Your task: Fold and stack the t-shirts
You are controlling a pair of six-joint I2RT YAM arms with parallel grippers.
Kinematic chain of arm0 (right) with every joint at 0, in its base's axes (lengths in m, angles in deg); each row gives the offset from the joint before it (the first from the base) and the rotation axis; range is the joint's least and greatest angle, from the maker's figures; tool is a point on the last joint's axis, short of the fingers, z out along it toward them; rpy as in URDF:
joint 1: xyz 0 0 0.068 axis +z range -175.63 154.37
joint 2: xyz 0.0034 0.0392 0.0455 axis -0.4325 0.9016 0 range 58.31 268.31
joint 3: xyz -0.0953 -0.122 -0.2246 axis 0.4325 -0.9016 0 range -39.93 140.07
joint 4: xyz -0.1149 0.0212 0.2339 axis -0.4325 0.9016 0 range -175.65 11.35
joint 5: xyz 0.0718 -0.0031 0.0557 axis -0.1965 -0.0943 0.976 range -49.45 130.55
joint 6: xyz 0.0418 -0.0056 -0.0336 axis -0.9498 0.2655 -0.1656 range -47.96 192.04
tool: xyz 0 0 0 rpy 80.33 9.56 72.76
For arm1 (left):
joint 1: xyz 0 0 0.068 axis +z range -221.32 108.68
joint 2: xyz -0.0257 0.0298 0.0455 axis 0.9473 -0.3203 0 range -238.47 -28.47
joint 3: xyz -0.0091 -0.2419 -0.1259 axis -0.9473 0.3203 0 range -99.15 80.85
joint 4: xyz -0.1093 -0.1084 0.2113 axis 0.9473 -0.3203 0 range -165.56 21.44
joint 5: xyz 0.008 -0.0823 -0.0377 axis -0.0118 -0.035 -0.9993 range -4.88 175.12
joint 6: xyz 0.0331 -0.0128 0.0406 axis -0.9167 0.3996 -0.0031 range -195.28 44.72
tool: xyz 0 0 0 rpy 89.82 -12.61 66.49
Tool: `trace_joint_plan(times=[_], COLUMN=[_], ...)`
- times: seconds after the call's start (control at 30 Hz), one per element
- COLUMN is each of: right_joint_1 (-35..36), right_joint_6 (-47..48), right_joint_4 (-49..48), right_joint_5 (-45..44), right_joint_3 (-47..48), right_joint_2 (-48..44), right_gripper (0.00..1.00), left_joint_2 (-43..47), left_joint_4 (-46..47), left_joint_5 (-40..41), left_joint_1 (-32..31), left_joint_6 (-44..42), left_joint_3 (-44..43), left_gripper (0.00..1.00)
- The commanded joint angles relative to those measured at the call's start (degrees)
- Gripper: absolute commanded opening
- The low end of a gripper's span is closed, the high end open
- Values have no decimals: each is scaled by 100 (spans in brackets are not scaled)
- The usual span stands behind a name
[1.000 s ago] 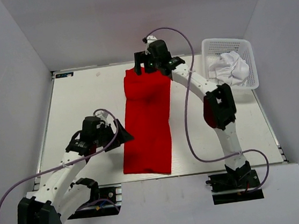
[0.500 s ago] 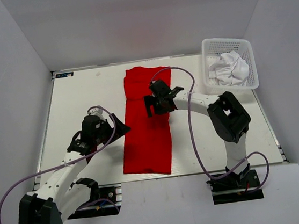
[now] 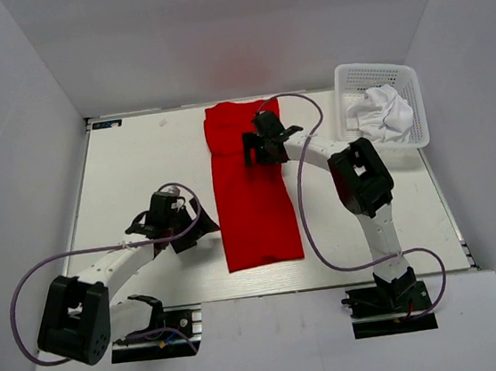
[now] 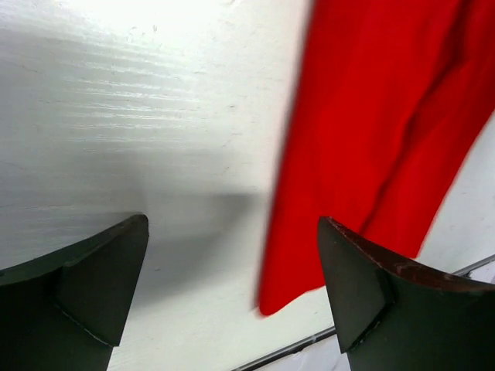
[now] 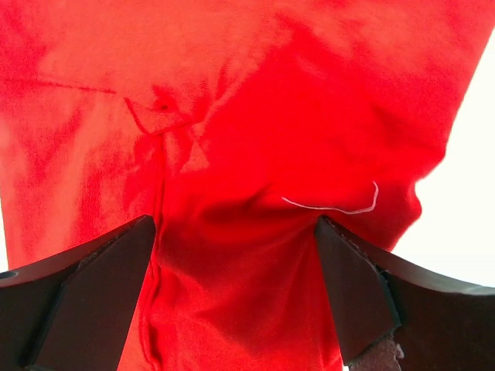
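My left gripper lowers its open fingers back and to its right in the top view next.
A red t-shirt [image 3: 251, 194], folded into a long strip, lies flat down the middle of the table. My right gripper [image 3: 260, 146] is open, low over the shirt's far part, with its fingers spread on either side of a red wrinkle [image 5: 232, 100]. My left gripper [image 3: 203, 227] is open and empty over bare table just left of the shirt's near left edge; the shirt's near corner [image 4: 371, 139] shows beside its right finger. A crumpled white t-shirt [image 3: 381, 113] lies in the basket.
A white plastic basket [image 3: 401, 74] stands at the back right corner of the table. The table's near edge [image 4: 309, 344] runs just past the shirt's corner. Grey walls enclose the table on three sides.
The right gripper went from the shirt's far edge to its middle, then back toward the far part. The shirt now lies straighter and shorter. The left arm came down beside the shirt's edge.
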Motion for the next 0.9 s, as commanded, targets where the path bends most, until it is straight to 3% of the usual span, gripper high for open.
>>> trace_joint_plan(times=[0.0,0.17,0.3,0.37,0.43,0.47,0.57,0.63,0.87], right_joint_1=[-284,-241,-223,-232,-275,-267,-240,-232,-249], right_joint_6=[287,517,325,26,-132,-324,-589,-748,-880], right_joint_4=[-36,-97,-1026,-1606,-1888,-1864,-1785,-1550,-636], right_joint_5=[255,634,881,846,453,320,510,634,1091], right_joint_3=[416,498,-1044,-2406,-2963,-3584,-4429,-4862,-6094], right_joint_2=[289,-358,-1536,-2553,-3222,-3418,-4497,-4746,-5924], right_gripper=[90,90,90,90,90,90,90,90,90], left_joint_2=[-256,-590,-591,-538,-415,-336,-142,-203,-738], left_joint_4=[-35,-194,131,-79,-448,-528,-599,-765,-300], left_joint_5=[-146,-356,-1067,-1069,-902,-902,-797,-578,-278], left_joint_1=[-18,-71,-194,-422,-580,-737,-1089,-1248,-1811], left_joint_6=[-224,-514,-576,-629,-629,-629,-577,-576,-383], left_joint_3=[-377,-625,-309,-256,-169,-116,33,34,105], left_gripper=[100,100,100,100,100,100,100,100,76])
